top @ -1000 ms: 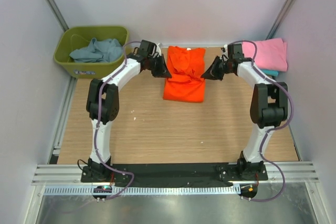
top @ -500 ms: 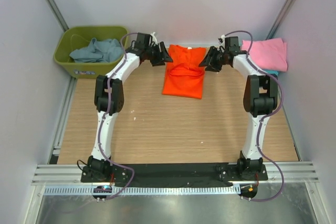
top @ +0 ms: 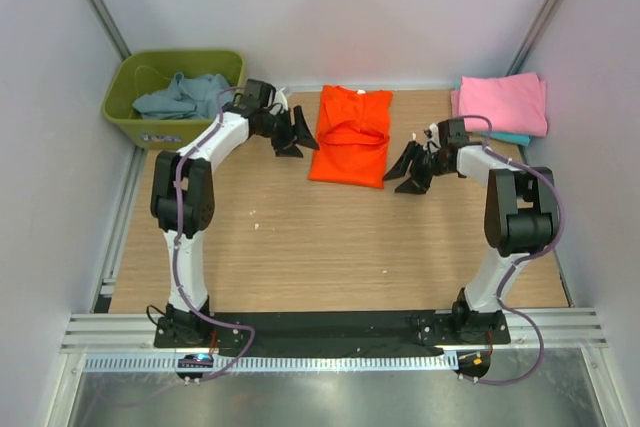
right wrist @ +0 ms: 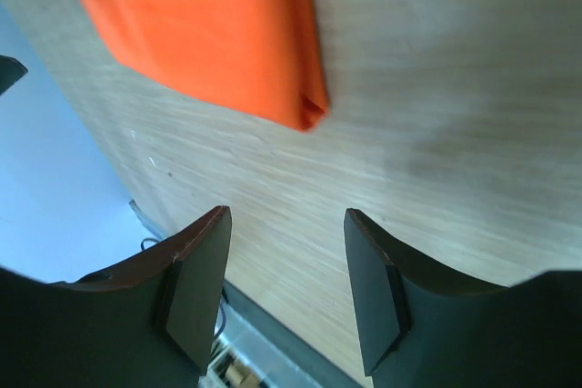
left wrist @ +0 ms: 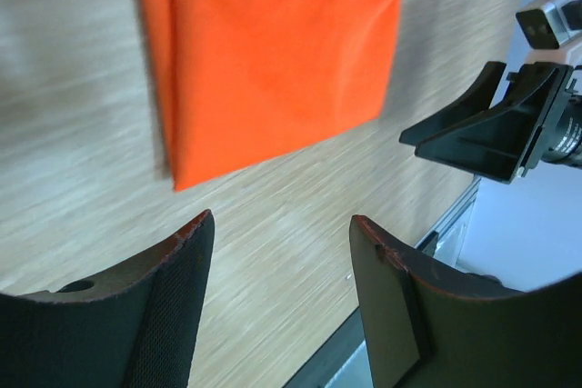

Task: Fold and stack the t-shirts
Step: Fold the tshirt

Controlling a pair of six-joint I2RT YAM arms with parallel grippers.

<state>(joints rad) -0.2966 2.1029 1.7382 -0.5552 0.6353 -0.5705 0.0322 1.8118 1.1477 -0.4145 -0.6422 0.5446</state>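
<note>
The orange t-shirt's near corner on the tub side is below and back from the left gripper, so the gripper will next lower and come back onto that corner.
The bright orange t-shirt (top: 350, 137) lies folded on the wooden table (top: 300, 237) at the back middle, with a loose fold near its collar. My left gripper (top: 298, 139) stands open just left of it, holding nothing; in the left wrist view the orange t-shirt (left wrist: 273, 61) lies beyond the left gripper (left wrist: 282, 220). My right gripper (top: 408, 169) is open beside the shirt's near right corner, also holding nothing. The right wrist view shows that corner of the orange t-shirt (right wrist: 200, 24) ahead of the right gripper (right wrist: 286, 213). A folded pink t-shirt (top: 503, 104) rests on a teal one (top: 515, 138) at the back right.
An olive-green tub (top: 130, 112) at the back left holds a crumpled blue-grey t-shirt (top: 185, 95). White walls with metal rails close in the table on three sides. Bare wood stretches from the orange t-shirt to the arm bases.
Both grippers have gone from shut to open and let go of the orange t-shirt, then drawn back from its far end toward its sides. The shirt now lies folded over.
</note>
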